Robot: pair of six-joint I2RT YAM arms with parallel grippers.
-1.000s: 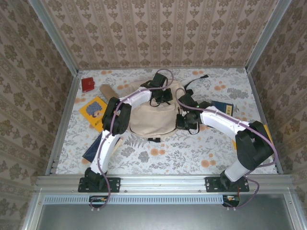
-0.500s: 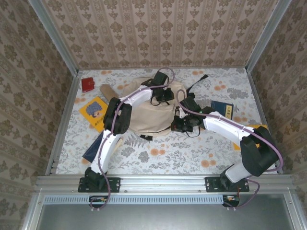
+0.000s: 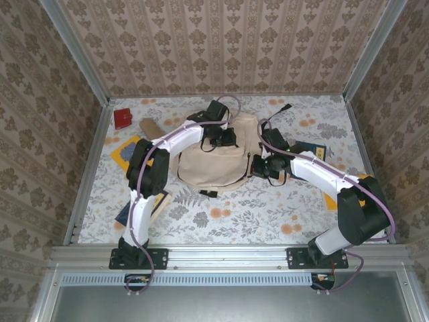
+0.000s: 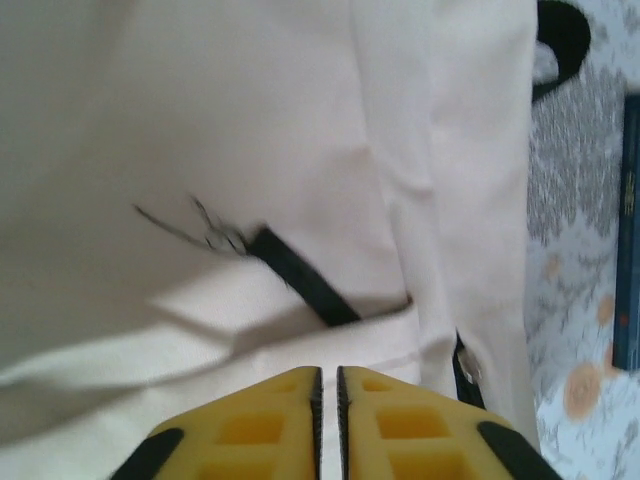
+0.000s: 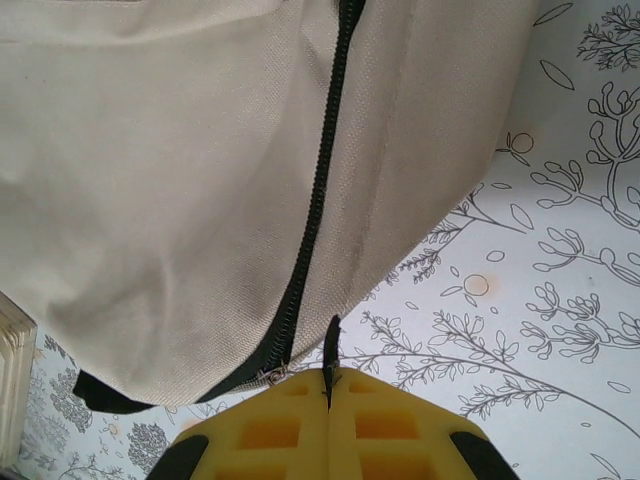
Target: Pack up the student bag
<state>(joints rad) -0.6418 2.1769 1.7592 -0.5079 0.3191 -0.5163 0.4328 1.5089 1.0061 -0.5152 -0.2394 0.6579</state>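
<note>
The bag's near edge curves back from the pull tab, and the dark zipper line continues there, so my right gripper should next draw the tab back along that edge and then release it.
The student bag lies flat mid-table, beige with a dark zipper line. My left gripper sits over its upper part. Its yellow fingers are pressed almost together against a fold of the bag's fabric, with a black strap piece just ahead. My right gripper is at the bag's right edge, shut on the black zipper pull tab, which sticks up between the fingertips. The metal slider sits just left of them, at the bag's low corner.
A red box and a tan object lie at the back left. A yellow book and a dark blue book are on the left, partly under the left arm. Another blue book lies right of the bag.
The left arm's elbow has swung leftward while its gripper stayed on the bag. The right gripper dipped toward the front, then came back up along the bag's right edge; the bag spread rightward.
</note>
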